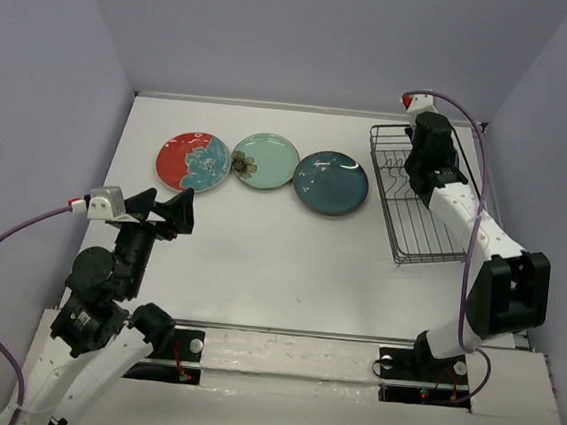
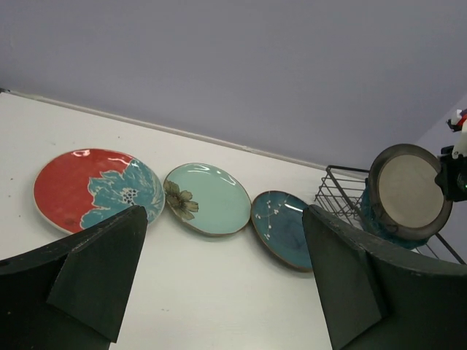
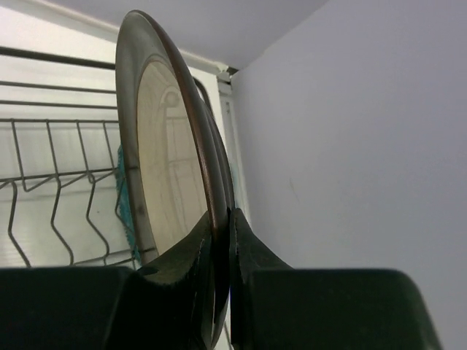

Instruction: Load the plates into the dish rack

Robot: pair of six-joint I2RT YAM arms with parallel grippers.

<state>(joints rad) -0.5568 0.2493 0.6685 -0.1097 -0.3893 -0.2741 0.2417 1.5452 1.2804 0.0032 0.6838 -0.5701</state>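
Next, my right gripper brings the grey-brown plate (image 3: 164, 168) down into the slot beside the teal scalloped plate and lets go, as it hangs upright above the rack.
Three plates lie flat in a row on the table: the red-and-blue floral (image 1: 193, 161) (image 2: 80, 186), the pale mint with a brown flower (image 1: 265, 161) (image 2: 211, 198) and the dark teal glazed (image 1: 332, 183) (image 2: 286, 227). My right gripper (image 1: 417, 171) (image 3: 223, 220) is shut on the rim of the grey-brown plate (image 3: 164, 168) (image 2: 408, 191) and holds it upright over the dish rack (image 1: 420, 201) (image 2: 341, 191) (image 3: 58, 182). The teal scalloped plate (image 3: 124, 200) stands in the rack behind it. My left gripper (image 1: 169, 204) (image 2: 224, 219) is open and empty, in front of the floral plate.
The rack stands at the table's far right, close to the right wall (image 1: 564, 119). The back wall (image 1: 311, 34) is just behind the row of plates. White table surface (image 1: 279, 262) lies between the plates and the arm bases.
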